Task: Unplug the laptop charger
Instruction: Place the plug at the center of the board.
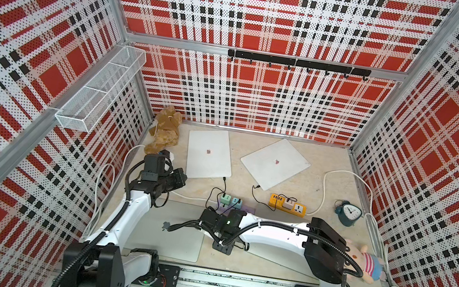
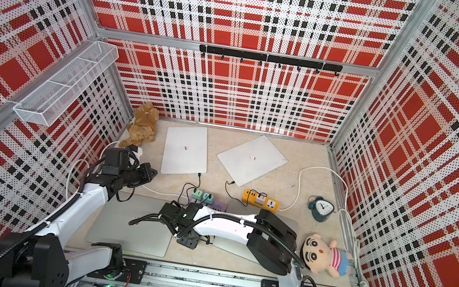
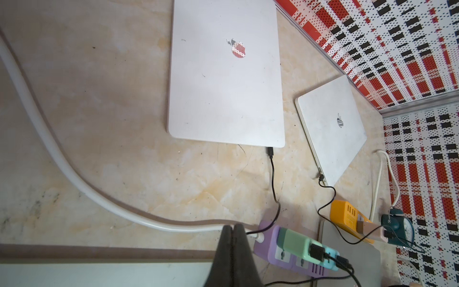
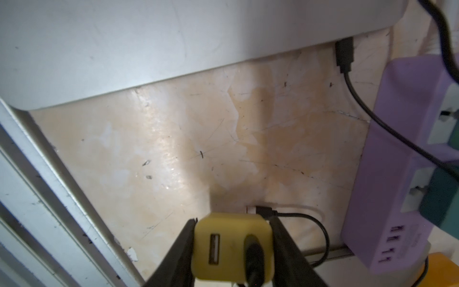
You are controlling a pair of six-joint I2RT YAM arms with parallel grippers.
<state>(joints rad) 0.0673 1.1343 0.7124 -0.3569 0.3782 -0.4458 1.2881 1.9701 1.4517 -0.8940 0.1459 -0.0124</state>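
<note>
My right gripper lowers the yellow charger block (image 4: 232, 251) onto the bare floor between the grey laptops next and releases it, since it hangs clear of the purple power strip.
In the right wrist view my right gripper (image 4: 233, 223) is shut on a yellow charger block (image 4: 232, 251), with one black finger on each side. A black cable (image 4: 250, 261) is plugged into the block's face, next to a free USB port. The block hangs over bare floor beside the purple power strip (image 4: 397, 174). In both top views that gripper (image 1: 223, 244) (image 2: 189, 239) points down between the two grey laptops and hides the block. My left gripper (image 3: 233, 227) is shut and empty, hovering near the strip's white cord (image 3: 74, 179).
Green and teal chargers (image 3: 295, 244) sit in the purple strip (image 1: 235, 206). An orange strip (image 1: 287, 205) holds a pink charger. Two white laptops (image 1: 209, 153) (image 1: 276, 162) lie at the back, two grey laptops (image 1: 174, 229) in front. A clock (image 1: 348, 213), a doll (image 1: 365, 262) and a brown plush (image 1: 164, 131) lie around.
</note>
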